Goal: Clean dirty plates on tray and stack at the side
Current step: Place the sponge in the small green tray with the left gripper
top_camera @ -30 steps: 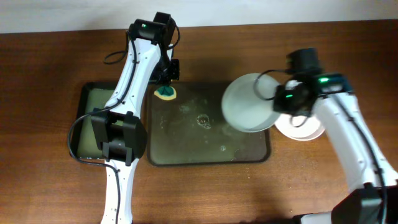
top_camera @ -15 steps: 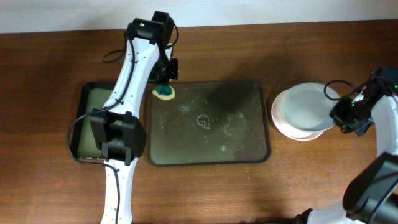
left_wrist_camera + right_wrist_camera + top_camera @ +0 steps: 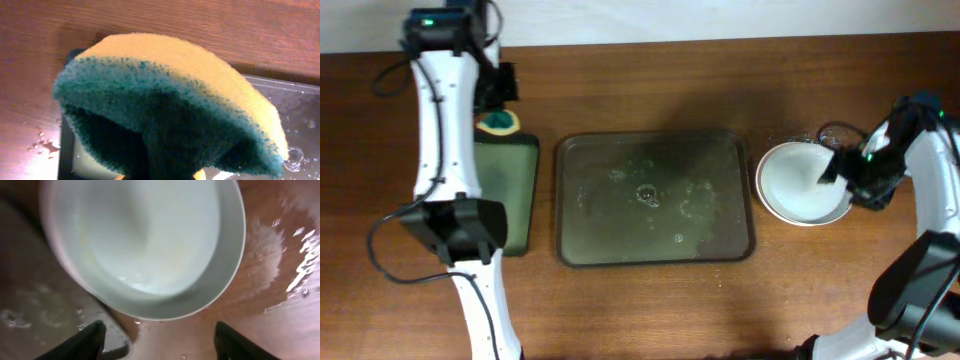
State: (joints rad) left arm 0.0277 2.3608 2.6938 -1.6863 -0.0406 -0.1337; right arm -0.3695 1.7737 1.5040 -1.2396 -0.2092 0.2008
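Note:
My left gripper draws back past the tray's far rim next, lowers and releases the sponge [image 3: 501, 123], since the smaller tray's greenish inside lies below and back from it.
The plates [image 3: 798, 185] sit stacked on the wood, right of the tray [image 3: 655, 255]. The tray holds only water drops and faint smears. My right gripper [image 3: 842, 172] is open at the stack's right rim, holding nothing. In the right wrist view the top plate [image 3: 145, 240] lies pale and wet just ahead of my right gripper [image 3: 160, 342]; its two dark fingers [image 3: 85, 341] stand wide apart off the rim. My left gripper [image 3: 498, 108] is shut on a yellow and green sponge [image 3: 501, 123]. The sponge [image 3: 170, 95] fills the left wrist view and hides the fingers.
A smaller black tray with a greenish inside [image 3: 512, 205] lies left of the big tray, under the sponge; its rim [image 3: 280, 81] shows in the left wrist view. Water is splashed on the wood [image 3: 280, 255] round the plates. The table's far edge meets a white wall.
My right gripper carried a plate from above the tray's right end to the stack, set it down and opened. My left arm swung left with the sponge, from the tray's corner to the small tray.

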